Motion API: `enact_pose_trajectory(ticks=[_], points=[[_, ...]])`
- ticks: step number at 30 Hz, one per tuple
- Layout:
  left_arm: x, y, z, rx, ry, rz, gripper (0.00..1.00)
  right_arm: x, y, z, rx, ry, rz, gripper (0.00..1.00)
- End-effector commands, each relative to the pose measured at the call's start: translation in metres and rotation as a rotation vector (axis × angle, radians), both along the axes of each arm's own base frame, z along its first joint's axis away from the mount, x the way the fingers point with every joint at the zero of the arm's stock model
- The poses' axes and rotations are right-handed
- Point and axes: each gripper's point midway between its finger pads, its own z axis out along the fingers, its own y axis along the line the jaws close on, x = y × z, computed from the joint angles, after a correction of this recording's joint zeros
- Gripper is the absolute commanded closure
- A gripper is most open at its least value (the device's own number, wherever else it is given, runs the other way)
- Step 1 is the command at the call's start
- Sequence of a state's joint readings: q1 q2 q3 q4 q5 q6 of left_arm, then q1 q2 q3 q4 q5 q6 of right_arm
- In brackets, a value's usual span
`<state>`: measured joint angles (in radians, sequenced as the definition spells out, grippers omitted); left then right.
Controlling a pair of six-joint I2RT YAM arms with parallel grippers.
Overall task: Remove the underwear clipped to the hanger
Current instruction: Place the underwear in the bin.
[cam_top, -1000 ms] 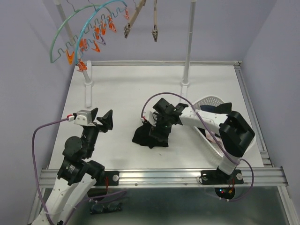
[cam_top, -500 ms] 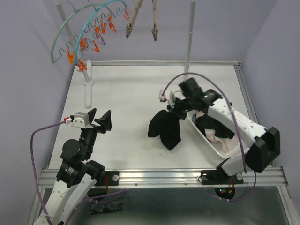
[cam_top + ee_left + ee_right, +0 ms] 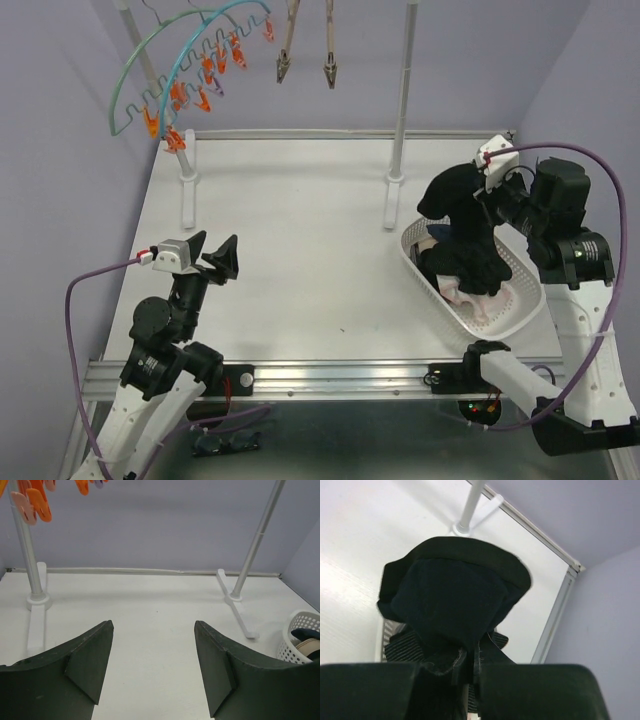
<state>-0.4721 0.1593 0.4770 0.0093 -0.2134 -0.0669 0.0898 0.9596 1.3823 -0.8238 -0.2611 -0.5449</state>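
Note:
The black underwear needs to go down into the white basket [image 3: 421, 276] next, carried by the robot's right gripper over the underwear [image 3: 463, 228] lying inside.
A bundle of black underwear [image 3: 463, 228] hangs over the white basket [image 3: 421, 276] at the right, with my right gripper [image 3: 487, 190] shut on its top. In the right wrist view the dark cloth [image 3: 452, 595] bulges out from between the closed fingers of my right gripper [image 3: 470, 672]. More underwear, black and pale pink-white [image 3: 468, 296], lies inside the basket. The teal hanger [image 3: 180, 45] with orange clips hangs at the back left, and no cloth shows on it. My left gripper [image 3: 215, 258] stands open and holds nothing over the left side of the table; the left wrist view shows the gripper [image 3: 154, 625] with bare table between its fingers.
Two wooden clip hangers [image 3: 286, 55] dangle from the rack at the back centre. White rack poles [image 3: 399, 110] rise from feet on the table [image 3: 300, 230]. The basket [image 3: 296, 639] also shows at the right edge of the left wrist view.
My right gripper closed on the black underwear lying mid-table, lifted it and carried it right to above the basket. The left arm has stayed still.

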Motion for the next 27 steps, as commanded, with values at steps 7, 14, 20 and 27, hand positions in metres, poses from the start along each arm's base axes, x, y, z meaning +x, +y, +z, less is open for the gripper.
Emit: enact_pose_trajectory(ticks=[7, 14, 20, 27], points=[[-0.001, -0.001, 0.01, -0.001, -0.044, -0.01, 0.23, -0.009, -0.038, -0.06, -0.076, 0.121, -0.198, 0.99], [-0.003, -0.001, 0.011, -0.002, -0.052, -0.014, 0.23, -0.024, -0.05, -0.177, -0.182, 0.383, -0.206, 0.92], [-0.002, -0.006, 0.009, 0.007, -0.048, -0.034, 0.23, -0.041, -0.053, -0.257, -0.212, 0.53, -0.191, 0.91], [-0.002, -0.007, 0.01, 0.009, -0.05, -0.039, 0.23, -0.047, -0.065, -0.301, -0.24, 0.627, -0.204, 0.88]])
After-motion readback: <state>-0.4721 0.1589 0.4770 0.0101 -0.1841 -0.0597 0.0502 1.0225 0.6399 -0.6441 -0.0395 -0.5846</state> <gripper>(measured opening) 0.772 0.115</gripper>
